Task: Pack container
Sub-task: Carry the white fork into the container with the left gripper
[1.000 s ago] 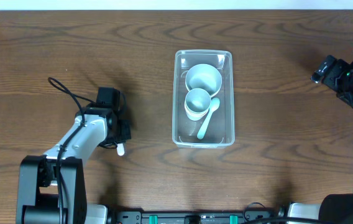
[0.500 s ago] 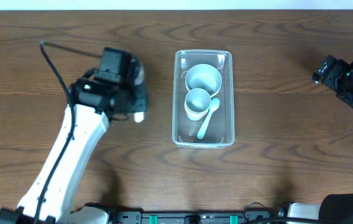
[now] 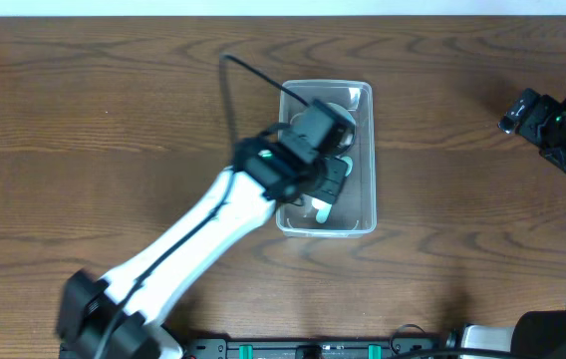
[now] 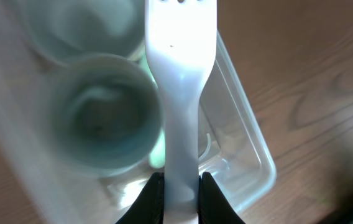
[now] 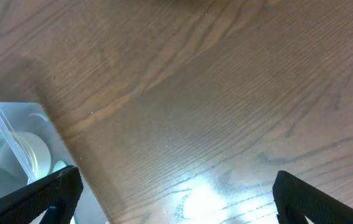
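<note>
My left gripper is about to lower the fork [image 4: 181, 93] onto the bare bottom of the container next to the green spoon and let go of it, because the cup and bowl fill the container's other side.
The clear plastic container [image 3: 363, 214] sits at the table's middle, holding a pale green bowl [image 3: 338, 110], a cup and a green spoon [image 3: 322, 210], mostly hidden by my left arm. My left gripper [image 3: 335, 179] hovers over the container, shut on a white plastic fork [image 4: 181, 93]. In the left wrist view the fork [image 4: 181, 93] points over the cup [image 4: 102, 121] and bowl [image 4: 83, 28] inside the container [image 4: 251, 155]. My right gripper [image 3: 547, 125] is open and empty at the far right, above bare wood [image 5: 176, 205]. The right wrist view shows the container's corner [image 5: 9, 149].
The brown wooden table [image 3: 114, 120] surrounds the container. A black cable [image 3: 238, 90] loops up from my left arm.
My left arm swung from the left side of the table to over the container, carrying the fork. The right arm has not moved.
</note>
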Motion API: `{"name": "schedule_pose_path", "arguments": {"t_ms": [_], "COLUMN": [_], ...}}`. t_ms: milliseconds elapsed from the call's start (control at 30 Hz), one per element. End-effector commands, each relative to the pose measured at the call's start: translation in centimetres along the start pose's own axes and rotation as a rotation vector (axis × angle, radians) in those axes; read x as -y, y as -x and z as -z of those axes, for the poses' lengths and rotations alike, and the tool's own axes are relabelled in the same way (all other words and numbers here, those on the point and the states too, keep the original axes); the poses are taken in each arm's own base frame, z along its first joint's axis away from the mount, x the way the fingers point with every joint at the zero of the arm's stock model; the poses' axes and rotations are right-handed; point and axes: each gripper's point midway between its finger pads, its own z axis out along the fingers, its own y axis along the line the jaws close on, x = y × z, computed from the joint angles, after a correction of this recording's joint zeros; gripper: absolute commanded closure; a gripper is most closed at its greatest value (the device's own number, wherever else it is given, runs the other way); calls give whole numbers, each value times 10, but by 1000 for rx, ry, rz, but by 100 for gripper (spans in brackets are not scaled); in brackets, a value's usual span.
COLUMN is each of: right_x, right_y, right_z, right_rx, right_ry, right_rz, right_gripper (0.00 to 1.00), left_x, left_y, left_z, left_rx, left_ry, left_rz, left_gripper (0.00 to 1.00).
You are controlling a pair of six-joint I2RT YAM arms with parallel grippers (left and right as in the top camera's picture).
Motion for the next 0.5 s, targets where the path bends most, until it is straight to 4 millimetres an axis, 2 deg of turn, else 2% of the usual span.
{"name": "schedule_pose_path", "arguments": {"t_ms": [0, 167, 300, 400, 467], "right_x": [2, 2, 2, 2, 2], "right_y": [0, 0, 0, 0, 0], "right_z": [0, 0, 0, 0, 0], "right_rx": [-1, -1, -1, -1, -1], "right_ry": [-2, -2, -2, -2, -2], "right_rz": [7, 7, 7, 7, 7], "right_gripper": [1, 1, 1, 1, 1], "left_x": [12, 24, 21, 14, 7], "left_y": [-12, -19, -25, -26, -22], "left_z": [-26, -40, -51, -60, -58], "left_rx": [-48, -65, -98, -103, -84], "left_ry": [14, 15, 31, 69, 106], "left_rz": [-17, -51, -51, -52, -52], "left_gripper": [94, 94, 94, 87, 85]}}
